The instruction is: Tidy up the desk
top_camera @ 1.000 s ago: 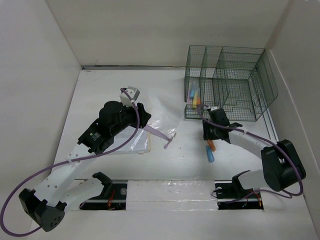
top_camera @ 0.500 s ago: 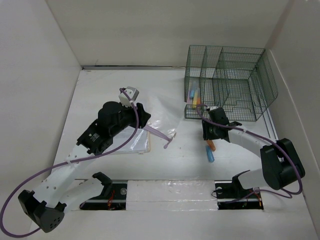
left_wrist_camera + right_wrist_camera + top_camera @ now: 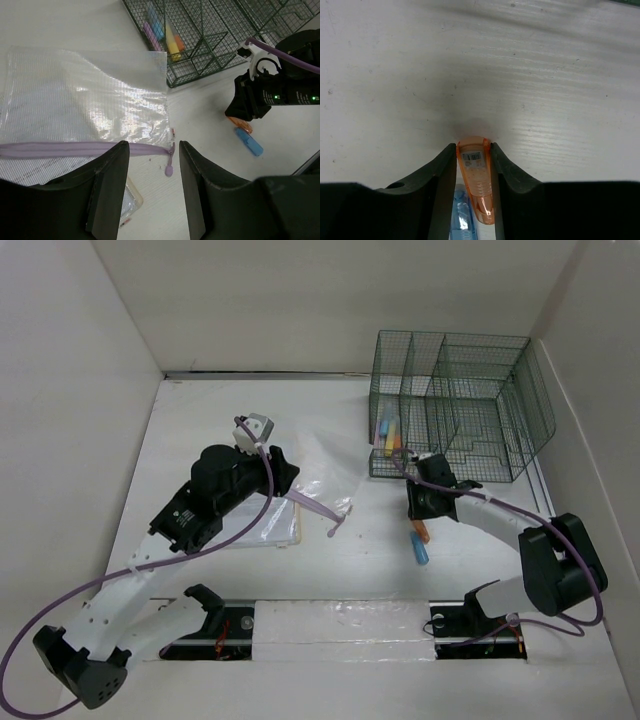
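Observation:
The right gripper lifts the orange highlighter next, then carries it outward over the green organizer's front section, since other highlighters already lie beside it.
On the white desk point(image 3: 230, 410) my right gripper point(image 3: 419, 519) is down at the surface and shut on an orange highlighter point(image 3: 476, 180), which it pinches from both sides point(image 3: 422, 532). A blue highlighter point(image 3: 423, 551) lies right beside it and also shows in the right wrist view point(image 3: 461, 215). My left gripper point(image 3: 285, 472) is open and empty, above a clear mesh zip pouch point(image 3: 85, 105) with a purple zipper and its pull point(image 3: 169, 165). In the left wrist view its jaws point(image 3: 152, 147) stand only partly open over the zipper's end.
A green wire-mesh organizer point(image 3: 455, 405) stands at the back right, with several highlighters point(image 3: 388, 432) in its left front compartment. The clear mesh zip pouch point(image 3: 270, 528) lies under my left arm. White panels wall the desk on three sides.
My left arm has drawn slightly back to the left. My right gripper stays at the orange highlighter, barely moved.

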You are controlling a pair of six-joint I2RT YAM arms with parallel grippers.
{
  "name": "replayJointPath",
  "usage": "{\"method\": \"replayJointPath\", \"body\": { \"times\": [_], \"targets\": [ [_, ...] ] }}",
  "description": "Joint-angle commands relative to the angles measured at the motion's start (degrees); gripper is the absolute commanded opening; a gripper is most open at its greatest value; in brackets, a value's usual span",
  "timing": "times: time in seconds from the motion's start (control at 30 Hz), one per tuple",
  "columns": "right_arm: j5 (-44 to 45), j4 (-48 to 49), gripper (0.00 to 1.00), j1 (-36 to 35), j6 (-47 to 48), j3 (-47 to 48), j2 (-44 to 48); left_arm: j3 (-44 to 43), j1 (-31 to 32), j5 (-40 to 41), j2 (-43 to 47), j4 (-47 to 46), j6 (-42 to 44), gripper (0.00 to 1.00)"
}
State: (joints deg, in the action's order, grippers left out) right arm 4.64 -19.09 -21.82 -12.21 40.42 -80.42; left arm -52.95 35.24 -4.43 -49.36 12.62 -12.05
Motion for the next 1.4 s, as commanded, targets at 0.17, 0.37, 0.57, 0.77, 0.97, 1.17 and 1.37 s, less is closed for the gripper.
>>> {"method": "replayJointPath", "body": {
  "times": [0.17, 0.37, 0.57, 0.77, 0.97, 1.17, 1.37],
  "targets": [
    [1.42, 2.11, 0.29, -0.85, -0.54, 2.9, 7.63, 0.56, -0.09, 0.03, 1.02, -2.07, 0.63, 0.4],
    [4.22, 22.0, 0.29, -0.85, -1.42, 0.9, 19.77, 0.48, -0.09, -0.76, 0.76, -2.08, 0.63, 0.4],
    [7.92, 38.85, 0.3, -1.38, 1.56, 1.75, 16.81, 0.57, -0.09, -1.02, 0.76, -2.16, 0.63, 0.4],
    [13.54, 48.69, 0.29, -1.38, 4.12, 4.93, 8.89, 0.65, -0.09, -0.85, 1.02, -2.16, 0.54, 0.4],
    [16.89, 53.54, 0.29, -1.38, 5.97, 5.72, 4.67, 0.65, -0.09, -0.76, 0.59, -2.16, 0.54, 0.4],
    [18.47, 55.39, 0.29, 0.2, 5.44, 6.07, -0.17, 0.65, -0.09, -0.32, 0.32, -2.16, 0.63, 0.4],
    [18.12, 56.7, 0.28, 1.25, 3.16, 4.49, -3.68, 0.65, -0.09, -0.23, -0.2, -2.08, 0.63, 0.4]
  ]
}}
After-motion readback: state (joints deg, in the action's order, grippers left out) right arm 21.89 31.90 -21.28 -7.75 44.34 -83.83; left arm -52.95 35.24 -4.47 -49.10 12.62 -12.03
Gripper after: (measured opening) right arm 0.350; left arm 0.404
